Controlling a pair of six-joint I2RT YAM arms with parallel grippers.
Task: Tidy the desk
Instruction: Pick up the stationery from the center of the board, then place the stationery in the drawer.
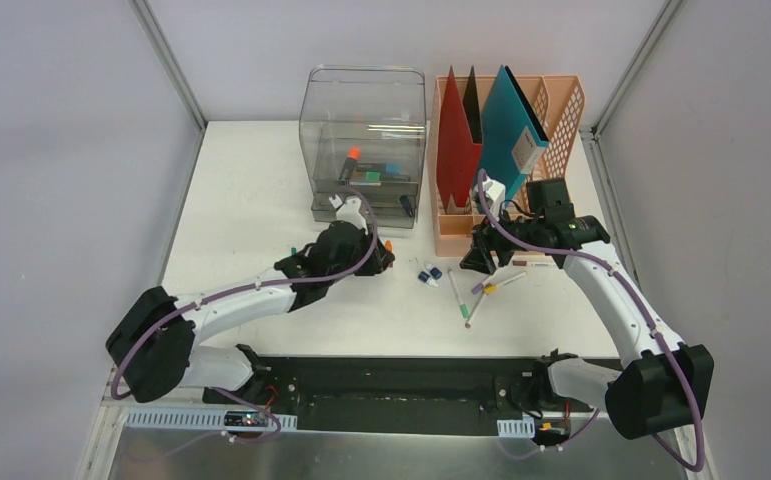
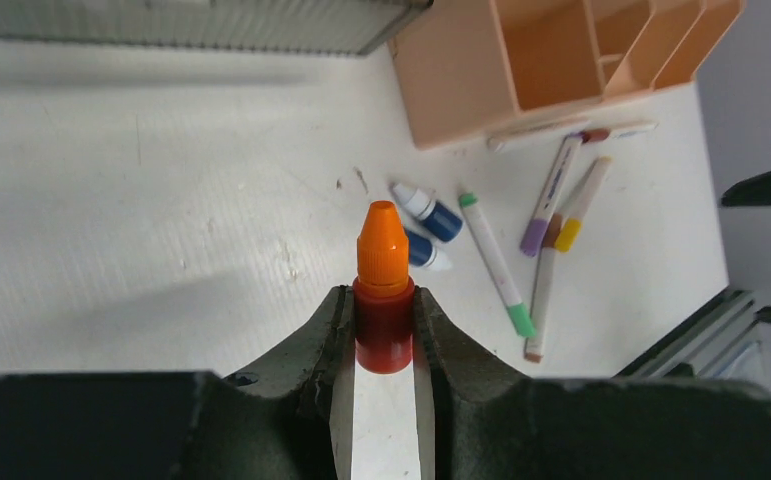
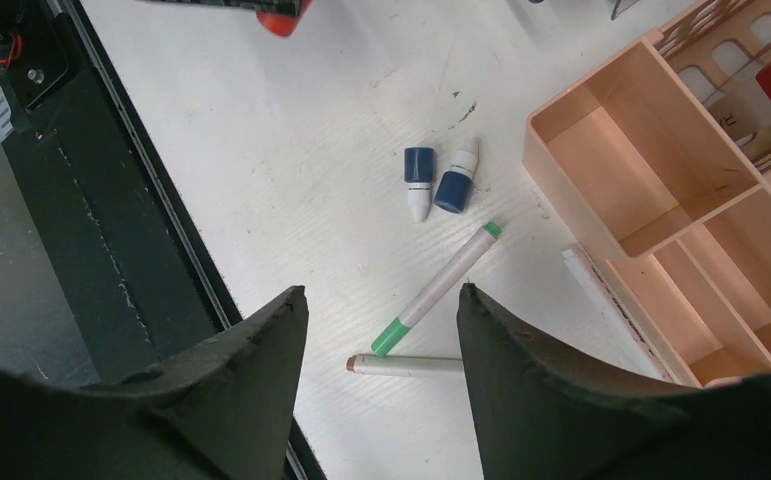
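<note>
My left gripper will next tilt up and move outward into the drawer box's bottom tray (image 1: 385,207) (image 2: 261,30) to release the bottle, because the tray is outward of my gripper.
The white desk (image 1: 251,200) carries loose stationery at its middle. My left gripper (image 1: 383,252) is shut on a small red bottle with an orange cap (image 2: 382,320), held just above the desk (image 2: 161,220). Two blue dropper bottles (image 2: 431,225) lie just beyond it; they also show in the right wrist view (image 3: 436,180). My right gripper (image 1: 481,262) is open and empty (image 3: 381,300), hovering over a green-capped marker (image 3: 441,288) and a brown-tipped marker (image 3: 406,365). Purple and yellow markers (image 2: 561,195) lie near the rack.
A clear plastic drawer box (image 1: 366,140) holding several markers stands at the back centre. A peach file rack (image 1: 551,120) with a red and a teal folder stands to its right; its low front compartments (image 3: 651,150) are open. A black rail (image 1: 391,385) runs along the near edge.
</note>
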